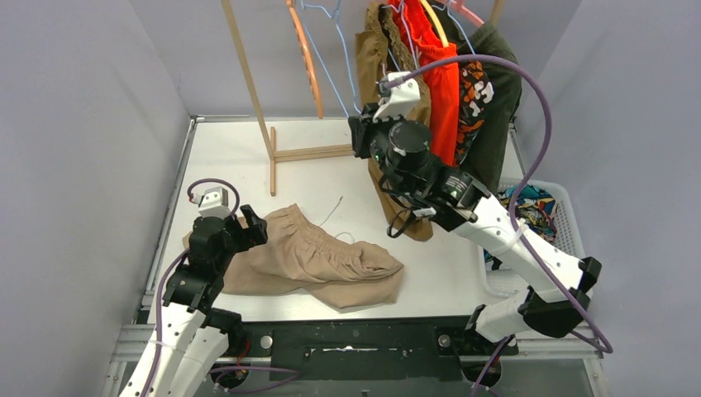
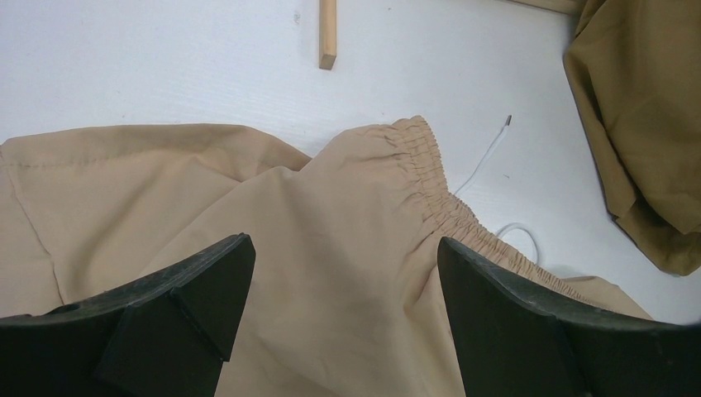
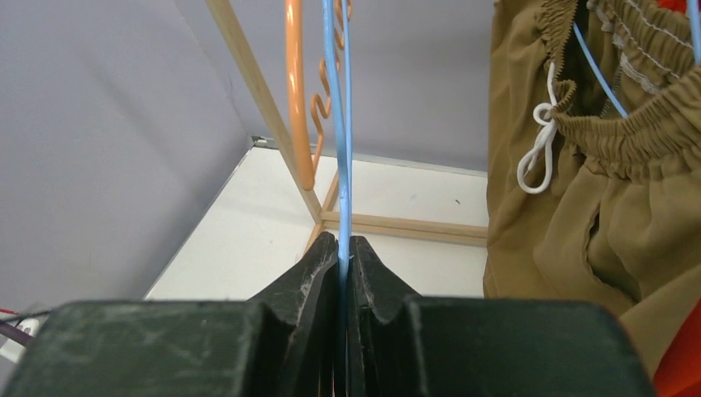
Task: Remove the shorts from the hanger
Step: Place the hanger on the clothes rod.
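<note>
I will next swing the blue hanger (image 3: 335, 107) outward in my right gripper to the space beside the brown shorts and let go of it there, because that space lies outward of my gripper.
Beige shorts (image 1: 318, 258) lie crumpled on the white table; my left gripper (image 1: 255, 227) hovers open just over their left part, with beige cloth (image 2: 347, 207) under and between its fingers (image 2: 207, 281) but not pinched. My right gripper (image 1: 358, 134) is raised at the rack and shut on the thin wire of an empty blue hanger (image 3: 335, 107). Right of it hang brown shorts (image 3: 612, 223) with a white drawstring (image 3: 537, 149), then orange-red shorts (image 1: 434, 83), camouflage shorts (image 1: 473, 99) and dark green shorts (image 1: 500, 91).
An empty orange hanger (image 1: 306, 50) hangs left of the blue one. The wooden rack's leg and foot (image 1: 273, 157) stand at the back of the table. A white basket (image 1: 572, 217) at the right holds comic-print shorts (image 1: 529, 207).
</note>
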Controlling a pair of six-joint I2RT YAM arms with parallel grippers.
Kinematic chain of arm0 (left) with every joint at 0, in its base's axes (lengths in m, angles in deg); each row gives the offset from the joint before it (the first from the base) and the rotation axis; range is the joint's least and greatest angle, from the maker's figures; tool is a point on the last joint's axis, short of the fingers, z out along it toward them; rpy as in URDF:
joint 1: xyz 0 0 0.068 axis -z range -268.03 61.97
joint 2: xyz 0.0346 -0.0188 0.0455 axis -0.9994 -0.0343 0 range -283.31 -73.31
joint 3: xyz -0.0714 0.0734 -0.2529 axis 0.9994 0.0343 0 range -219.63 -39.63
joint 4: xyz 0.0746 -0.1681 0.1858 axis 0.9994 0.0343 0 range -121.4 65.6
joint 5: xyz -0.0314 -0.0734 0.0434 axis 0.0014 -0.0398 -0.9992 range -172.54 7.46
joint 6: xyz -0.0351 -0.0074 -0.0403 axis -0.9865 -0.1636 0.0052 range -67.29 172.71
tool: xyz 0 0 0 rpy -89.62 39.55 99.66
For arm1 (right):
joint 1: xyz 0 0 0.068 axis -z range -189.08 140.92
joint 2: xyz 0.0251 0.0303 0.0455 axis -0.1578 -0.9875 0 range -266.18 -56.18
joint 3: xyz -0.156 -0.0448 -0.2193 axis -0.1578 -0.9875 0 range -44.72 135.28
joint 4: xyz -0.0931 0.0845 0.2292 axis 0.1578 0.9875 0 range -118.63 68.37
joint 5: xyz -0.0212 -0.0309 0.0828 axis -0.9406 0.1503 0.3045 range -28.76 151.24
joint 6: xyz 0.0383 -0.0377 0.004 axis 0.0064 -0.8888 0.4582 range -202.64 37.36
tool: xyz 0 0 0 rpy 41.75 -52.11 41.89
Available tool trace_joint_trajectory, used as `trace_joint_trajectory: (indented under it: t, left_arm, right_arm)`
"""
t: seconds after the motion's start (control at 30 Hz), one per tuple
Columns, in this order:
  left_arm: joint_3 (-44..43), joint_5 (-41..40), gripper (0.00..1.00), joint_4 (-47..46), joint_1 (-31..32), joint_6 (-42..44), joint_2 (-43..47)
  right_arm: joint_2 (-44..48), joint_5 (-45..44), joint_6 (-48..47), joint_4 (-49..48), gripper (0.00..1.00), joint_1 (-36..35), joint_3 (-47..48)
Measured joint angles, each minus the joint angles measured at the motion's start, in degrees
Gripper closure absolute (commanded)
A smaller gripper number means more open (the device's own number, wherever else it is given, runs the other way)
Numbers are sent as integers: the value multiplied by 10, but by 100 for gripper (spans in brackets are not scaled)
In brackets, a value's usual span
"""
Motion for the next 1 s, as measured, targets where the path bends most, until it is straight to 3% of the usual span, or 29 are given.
trace_joint_trajectory:
  t: [0.23, 0.37, 0.87, 1.0]
  left_arm:
    - [0, -5, 18, 0, 0, -2, 0]
    - [0, -6, 18, 0, 0, -3, 0]
    - [0, -6, 18, 0, 0, -3, -3]
    - [0, -6, 18, 0, -1, -3, -5]
  right_arm:
    - [-136, 22, -10, 124, 100, 16, 199]
    - [-191, 26, -10, 174, 100, 26, 262]
    - [-195, 24, -16, 183, 100, 33, 267]
    - [-169, 26, -14, 157, 100, 33, 223]
